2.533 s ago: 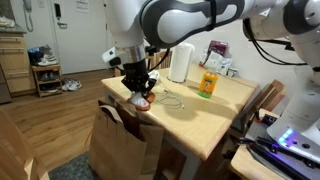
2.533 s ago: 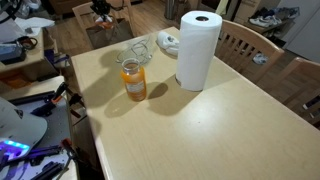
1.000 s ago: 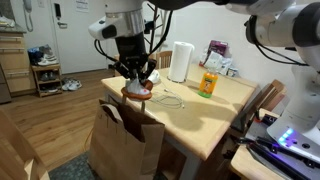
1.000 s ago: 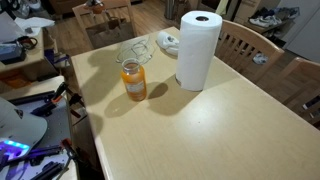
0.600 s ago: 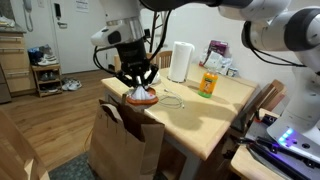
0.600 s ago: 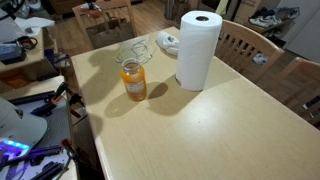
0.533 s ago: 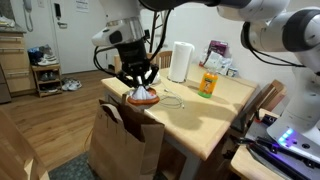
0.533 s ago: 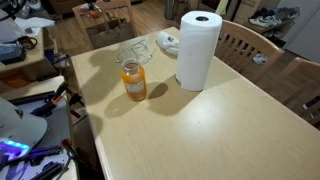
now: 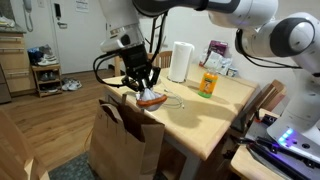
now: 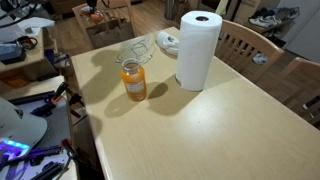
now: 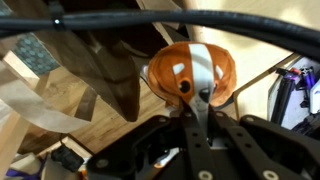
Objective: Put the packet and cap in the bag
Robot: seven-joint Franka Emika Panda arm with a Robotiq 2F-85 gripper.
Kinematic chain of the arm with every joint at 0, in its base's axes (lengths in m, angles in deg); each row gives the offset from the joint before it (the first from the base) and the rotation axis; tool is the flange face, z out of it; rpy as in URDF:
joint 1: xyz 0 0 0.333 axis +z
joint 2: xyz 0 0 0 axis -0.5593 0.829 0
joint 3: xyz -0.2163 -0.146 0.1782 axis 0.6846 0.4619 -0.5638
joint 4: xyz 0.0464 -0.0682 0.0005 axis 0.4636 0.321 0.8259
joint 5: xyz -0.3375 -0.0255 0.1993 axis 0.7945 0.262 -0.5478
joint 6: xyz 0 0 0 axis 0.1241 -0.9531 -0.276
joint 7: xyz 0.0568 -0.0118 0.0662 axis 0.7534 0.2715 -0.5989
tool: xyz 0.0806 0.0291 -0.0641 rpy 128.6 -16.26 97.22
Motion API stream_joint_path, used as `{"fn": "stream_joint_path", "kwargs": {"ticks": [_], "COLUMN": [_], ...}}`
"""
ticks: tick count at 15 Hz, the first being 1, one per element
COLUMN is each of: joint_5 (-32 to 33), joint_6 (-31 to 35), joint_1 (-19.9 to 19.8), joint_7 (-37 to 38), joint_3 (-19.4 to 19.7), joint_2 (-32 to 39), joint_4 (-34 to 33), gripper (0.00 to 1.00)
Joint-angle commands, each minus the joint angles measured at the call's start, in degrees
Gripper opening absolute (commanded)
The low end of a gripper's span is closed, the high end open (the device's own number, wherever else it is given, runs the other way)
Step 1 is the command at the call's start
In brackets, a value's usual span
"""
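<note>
My gripper still holds the packet beside the bag's brown paper, so it should lower and turn from the table's edge over the bag's opening (image 9: 130, 113) to release it.
My gripper (image 9: 146, 88) is shut on the packet (image 9: 151, 99), a small orange and white packet, and holds it over the table's edge just above the rim of the bag (image 9: 124, 140). The bag is a tall brown paper one and stands open on the floor against the table. In the wrist view the packet (image 11: 172, 68) hangs from the closed fingertips (image 11: 190, 96), with the bag's brown paper (image 11: 104, 62) beside it. The whitish cap (image 10: 167, 41) lies on the table behind the paper-towel roll.
An orange juice bottle (image 10: 133, 80) (image 9: 207, 83) and a white paper-towel roll (image 10: 198, 50) (image 9: 180, 62) stand on the wooden table (image 10: 200, 130). A clear wiry item (image 10: 135, 50) lies near the cap. Wooden chairs (image 10: 250, 45) stand at the table's side.
The wrist has turned, and the gripper with the packet has shifted slightly right and down above the bag's rim. Nothing on the table has moved.
</note>
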Motion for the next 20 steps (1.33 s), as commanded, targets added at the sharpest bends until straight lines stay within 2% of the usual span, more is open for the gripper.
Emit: {"fn": "stream_joint_path", "kwargs": {"ticks": [1,5,6,8,13,20], "joint_5": [-0.50,-0.80,-0.84,0.73,-1.01,0.24], "joint_6": [-3.80,-4.79,-4.81,-4.57,-1.98,-0.42], "joint_1": [1.09,1.49,1.48,2.43,1.30,1.62], "joint_7": [-0.66,-0.70,-0.70,-6.20,-21.11,-43.81], "joint_3": [0.73,0.78,0.78,1.11,0.48,3.01], "joint_2": [3.41,4.32,4.35,4.54,7.03,10.45], "joint_4": [-6.05,-7.09,-7.20,-7.77,-10.48,-12.60], "gripper": [0.10,0.10,0.03,0.03,0.03,0.03]}}
